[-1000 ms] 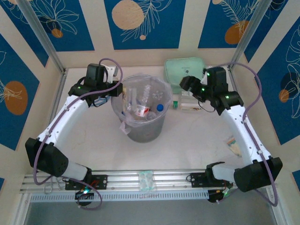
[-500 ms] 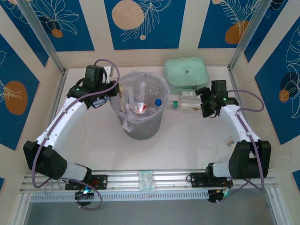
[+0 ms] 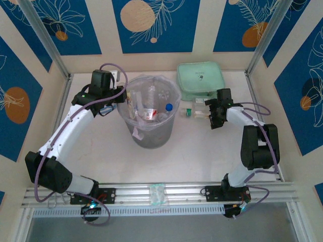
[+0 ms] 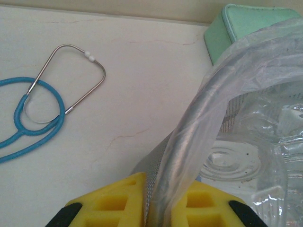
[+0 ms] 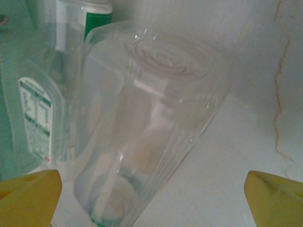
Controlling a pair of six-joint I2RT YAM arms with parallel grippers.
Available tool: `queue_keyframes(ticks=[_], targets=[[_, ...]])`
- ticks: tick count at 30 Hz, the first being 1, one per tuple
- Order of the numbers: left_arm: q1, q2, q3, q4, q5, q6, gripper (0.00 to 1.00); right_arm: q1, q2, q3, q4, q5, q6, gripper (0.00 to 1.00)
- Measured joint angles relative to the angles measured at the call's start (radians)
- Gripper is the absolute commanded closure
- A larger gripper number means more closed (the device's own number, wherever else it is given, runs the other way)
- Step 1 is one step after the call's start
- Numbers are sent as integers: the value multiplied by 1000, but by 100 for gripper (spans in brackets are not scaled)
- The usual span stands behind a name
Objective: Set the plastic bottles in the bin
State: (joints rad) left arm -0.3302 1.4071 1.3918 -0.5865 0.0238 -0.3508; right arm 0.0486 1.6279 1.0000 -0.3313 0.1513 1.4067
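Observation:
The clear bottle needs my right gripper to shift slightly toward its bottom end, stay low, and then close across the bottle's body.
The bin (image 3: 150,132) stands at centre table, bag-lined, with several plastic bottles (image 3: 151,108) inside, one blue-capped. My left gripper (image 3: 121,99) is shut on its left rim. In the left wrist view the yellow fingers (image 4: 109,203) pinch the rim and bag (image 4: 189,142). Two bottles (image 3: 198,113) lie on the table right of the bin. My right gripper (image 3: 211,114) is low at their right end. Seen from the right wrist, it (image 5: 151,189) is open around a clear bottle (image 5: 151,109), with a green-labelled bottle (image 5: 52,94) beside it.
The mint green zip case (image 3: 201,79) lies at the back, right behind the loose bottles; its corner shows as the case (image 4: 236,23) beyond the rim. A blue stethoscope (image 4: 38,118) lies on the table left of the bin. The back wall is close.
My right arm folded down, bringing its gripper from high above the loose bottles to table level at their right end. The left gripper stayed on the rim; the bin shifted slightly back.

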Motion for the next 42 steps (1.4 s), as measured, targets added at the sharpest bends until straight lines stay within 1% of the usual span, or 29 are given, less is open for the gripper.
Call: queue_keyframes(ticks=[6, 10, 15, 21, 24, 27, 32, 37, 40, 42], targets=[[2, 0, -1, 1, -2, 0, 100, -5, 16, -3, 25, 37, 12, 0], [3, 0, -3, 3, -2, 0, 100, -18, 43, -3, 41, 48, 5, 4], [3, 0, -3, 3, -1, 0, 100, -24, 84, -3, 48, 43, -17, 13], [5, 0, -4, 3, -3, 8, 100, -38, 57, -31, 65, 27, -42, 26], [5, 0, -4, 4, -7, 11, 100, -60, 6, -65, 54, 13, -68, 36], [5, 0, -6, 7, -7, 11, 100, -82, -69, -82, 25, 3, -100, 39], [6, -2, -13, 19, -10, 16, 100, -114, -255, -93, -27, -2, -171, 52], [6, -2, -14, 22, -10, 16, 100, -123, -439, -99, -103, -10, -256, 54], [7, -3, -15, 22, -10, 17, 100, -123, -510, -96, -163, -19, -301, 54], [7, -4, -16, 23, -10, 18, 100, -119, -540, -81, -206, -27, -323, 58]])
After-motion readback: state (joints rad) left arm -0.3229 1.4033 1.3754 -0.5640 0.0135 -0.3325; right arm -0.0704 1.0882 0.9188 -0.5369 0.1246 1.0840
